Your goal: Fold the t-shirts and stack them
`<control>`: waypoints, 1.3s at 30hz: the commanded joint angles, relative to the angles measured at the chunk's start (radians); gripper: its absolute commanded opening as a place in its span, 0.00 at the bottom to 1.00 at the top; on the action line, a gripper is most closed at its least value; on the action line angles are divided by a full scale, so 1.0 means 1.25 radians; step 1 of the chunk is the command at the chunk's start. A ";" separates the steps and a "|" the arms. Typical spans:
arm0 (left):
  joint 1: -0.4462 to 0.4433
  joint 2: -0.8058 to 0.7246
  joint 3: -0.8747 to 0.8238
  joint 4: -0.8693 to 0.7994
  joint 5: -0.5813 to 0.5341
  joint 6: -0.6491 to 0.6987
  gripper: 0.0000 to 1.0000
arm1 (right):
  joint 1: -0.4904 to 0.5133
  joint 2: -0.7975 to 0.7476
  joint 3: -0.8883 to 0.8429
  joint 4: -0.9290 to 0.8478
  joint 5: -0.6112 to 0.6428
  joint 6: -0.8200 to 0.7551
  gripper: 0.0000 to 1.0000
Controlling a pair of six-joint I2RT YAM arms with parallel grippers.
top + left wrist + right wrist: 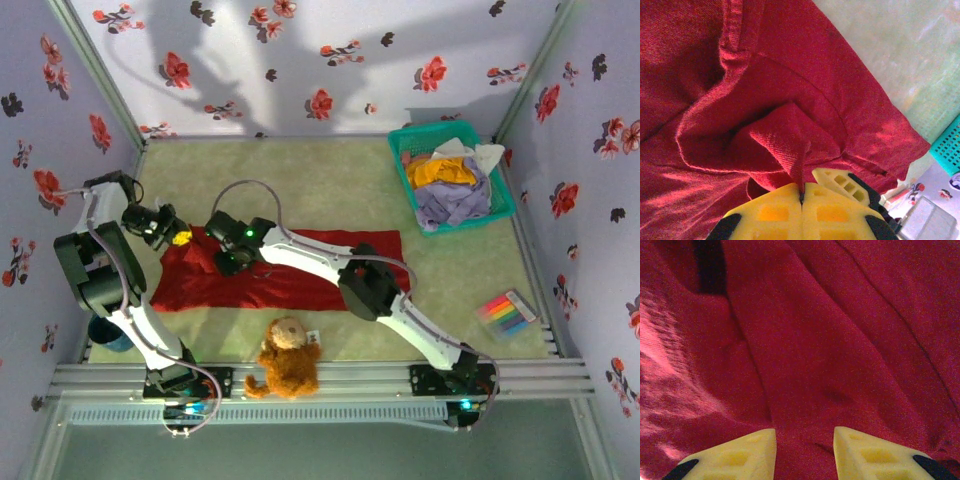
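Observation:
The red t-shirt's near edge (184, 303) lies back from my left gripper, so it should pull the pinched fold back and release it by that edge next.
The deep-red t-shirt (300, 262) lies spread across the middle of the green table. My left gripper (178, 238) sits at its upper left corner, and in the left wrist view the yellow fingers (775, 212) are shut on a pinched fold of the red t-shirt (780, 135). My right gripper (232, 262) hovers low over the shirt's left part. In the right wrist view its fingers (740, 455) stand open with flat red cloth (815, 350) between and beyond them. Mustard-orange, lavender and white shirts (452, 185) lie heaped in the basket.
The teal mesh basket (504, 205) stands at the back right. A brown plush monkey (287, 357) sits at the near edge. A pack of coloured markers (507, 312) lies at the right. Flowered walls enclose the table on three sides.

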 commanded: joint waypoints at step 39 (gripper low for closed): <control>0.009 -0.097 -0.035 -0.087 -0.030 0.029 0.00 | -0.016 -0.128 -0.097 -0.070 -0.042 0.036 0.00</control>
